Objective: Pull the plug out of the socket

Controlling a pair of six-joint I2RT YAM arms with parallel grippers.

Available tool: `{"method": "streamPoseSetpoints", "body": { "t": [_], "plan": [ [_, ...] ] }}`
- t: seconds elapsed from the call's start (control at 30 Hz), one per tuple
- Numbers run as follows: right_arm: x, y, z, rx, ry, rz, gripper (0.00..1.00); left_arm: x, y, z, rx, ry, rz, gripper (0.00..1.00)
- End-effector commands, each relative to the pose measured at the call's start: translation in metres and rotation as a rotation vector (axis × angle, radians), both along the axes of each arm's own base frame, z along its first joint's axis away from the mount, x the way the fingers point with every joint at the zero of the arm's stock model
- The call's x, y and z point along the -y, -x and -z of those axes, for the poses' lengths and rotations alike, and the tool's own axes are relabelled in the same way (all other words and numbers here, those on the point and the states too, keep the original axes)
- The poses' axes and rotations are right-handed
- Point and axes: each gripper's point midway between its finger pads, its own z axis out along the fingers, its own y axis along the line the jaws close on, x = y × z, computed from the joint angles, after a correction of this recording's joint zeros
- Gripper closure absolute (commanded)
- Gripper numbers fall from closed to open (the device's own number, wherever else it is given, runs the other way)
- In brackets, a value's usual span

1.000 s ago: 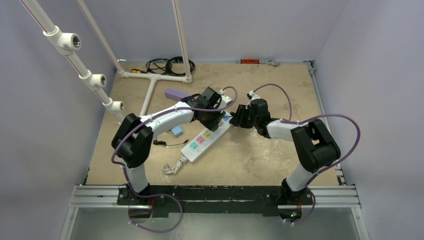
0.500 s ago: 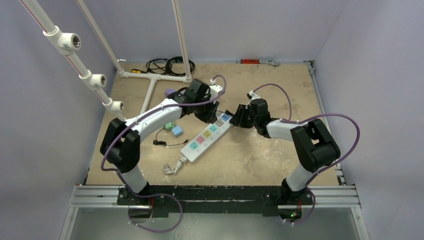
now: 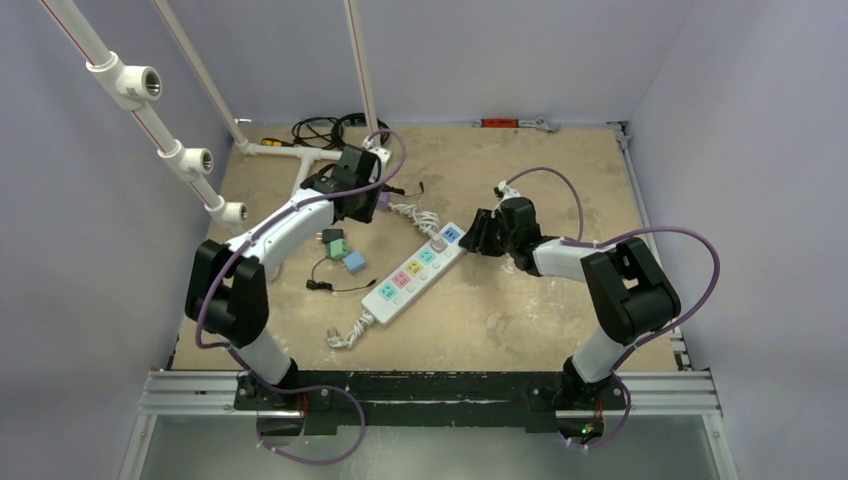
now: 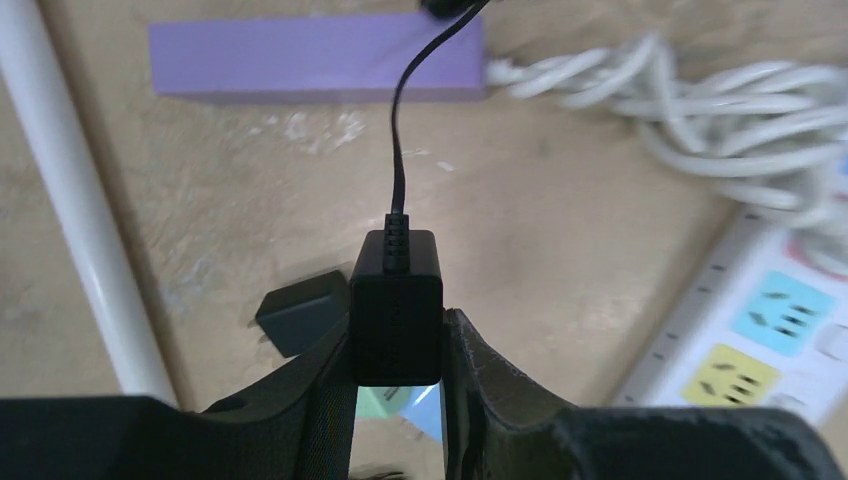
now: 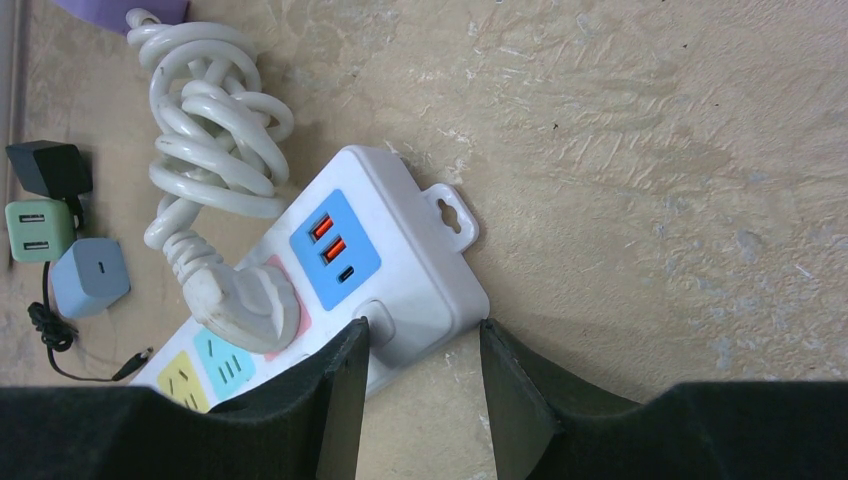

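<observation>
My left gripper lowers the black plug to the table beside the loose black and green adapters next, since the black plug is already off the socket.
The socket is a long white power strip (image 3: 415, 270) with coloured outlet faces, lying diagonally mid-table. A bundled white cord (image 3: 415, 215) lies at its far end, with the cord's own white plug (image 5: 245, 300) sitting in the pink outlet. My left gripper (image 3: 370, 205) (image 4: 395, 360) is shut on a black plug (image 4: 395, 295) with a thin black cable, held in the air to the far left of the strip. My right gripper (image 3: 475, 235) (image 5: 425, 340) clamps the strip's end corner (image 5: 420, 290) beside the blue USB face.
A purple box (image 4: 310, 60) lies beyond the held plug. Green (image 3: 338, 246), blue (image 3: 353, 262) and black (image 3: 326, 236) adapters lie left of the strip. A white pipe frame (image 3: 300, 180) stands at the back left, with a black cable coil (image 3: 325, 130) behind it.
My left gripper has moved from over the strip's far end up and to the far left, carrying the black plug away from the strip. The right gripper has stayed on the strip's end.
</observation>
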Motion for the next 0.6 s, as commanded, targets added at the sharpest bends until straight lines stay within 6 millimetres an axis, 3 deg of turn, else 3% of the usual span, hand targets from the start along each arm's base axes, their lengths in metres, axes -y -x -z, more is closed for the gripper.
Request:
{"method": "streamPoseSetpoints", "body": {
  "t": [0.0, 0.2, 0.27, 0.33, 0.47, 0.57],
  "plan": [
    [0.025, 0.026, 0.042, -0.128, 0.137, 0.011, 0.54, -0.052, 0.002, 0.028, -0.073, -0.223, -0.129, 1.00],
    [0.024, 0.026, 0.039, -0.122, 0.131, 0.005, 0.54, -0.082, 0.011, 0.056, -0.178, -0.330, -0.188, 1.00],
    [0.023, 0.026, 0.039, -0.122, 0.130, 0.004, 0.54, -0.081, 0.011, 0.061, -0.198, -0.312, -0.182, 1.00],
    [0.024, 0.026, 0.039, -0.121, 0.130, 0.005, 0.54, -0.082, 0.012, 0.065, -0.214, -0.315, -0.182, 1.00],
    [0.024, 0.026, 0.038, -0.120, 0.129, 0.005, 0.54, -0.104, 0.012, 0.063, -0.206, -0.423, -0.249, 1.00],
    [0.024, 0.026, 0.039, -0.120, 0.130, 0.006, 0.54, -0.106, 0.012, 0.065, -0.212, -0.428, -0.256, 1.00]
  ]
}}
